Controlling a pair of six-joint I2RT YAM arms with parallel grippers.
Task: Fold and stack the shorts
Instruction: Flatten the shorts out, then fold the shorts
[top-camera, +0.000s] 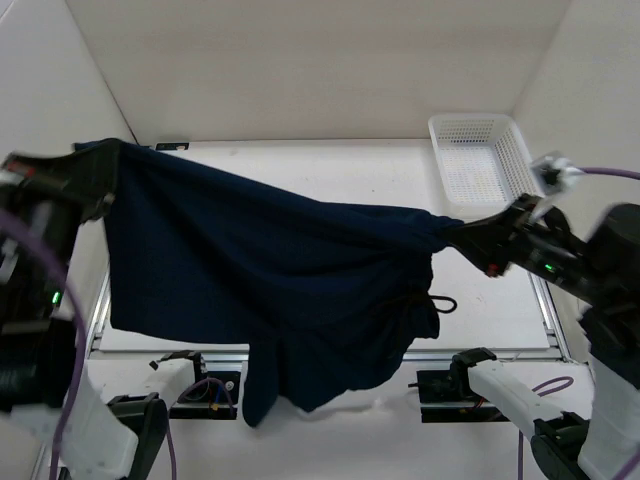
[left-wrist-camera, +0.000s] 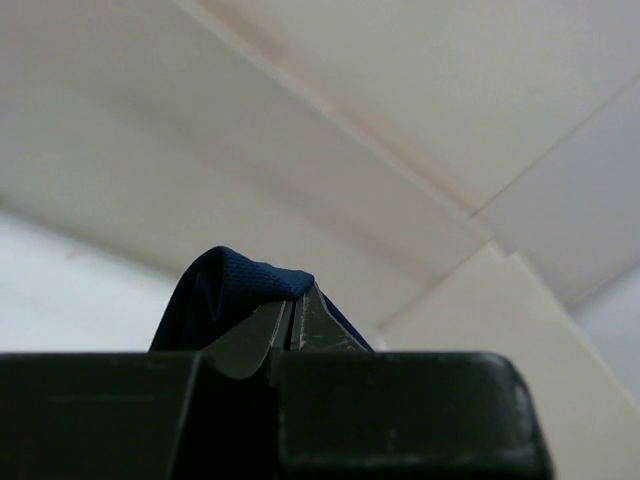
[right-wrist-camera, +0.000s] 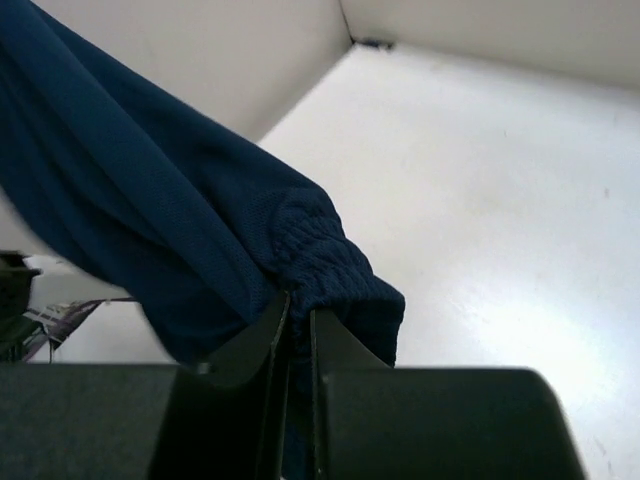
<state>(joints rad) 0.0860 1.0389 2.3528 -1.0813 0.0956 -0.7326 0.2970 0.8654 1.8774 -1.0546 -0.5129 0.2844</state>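
The shorts still hang, so my right gripper should lower to the tabletop on the basket's near side and release the waistband (right-wrist-camera: 320, 250).
The navy shorts (top-camera: 270, 270) hang stretched in the air between my two grippers, above the table. My left gripper (top-camera: 112, 170) is shut on one corner at the far left; in the left wrist view the cloth (left-wrist-camera: 235, 290) bunches over the closed fingertips (left-wrist-camera: 295, 305). My right gripper (top-camera: 452, 236) is shut on the gathered elastic waistband at the right; the waistband (right-wrist-camera: 320, 250) shows pinched between the fingers (right-wrist-camera: 298, 310) in the right wrist view. A thin dark drawstring (top-camera: 435, 300) dangles near the right side. The lower part sags toward the near edge.
A white mesh basket (top-camera: 480, 160) stands at the back right of the white table (top-camera: 330, 170). White walls close in the back and both sides. The arm bases and cables sit at the near edge.
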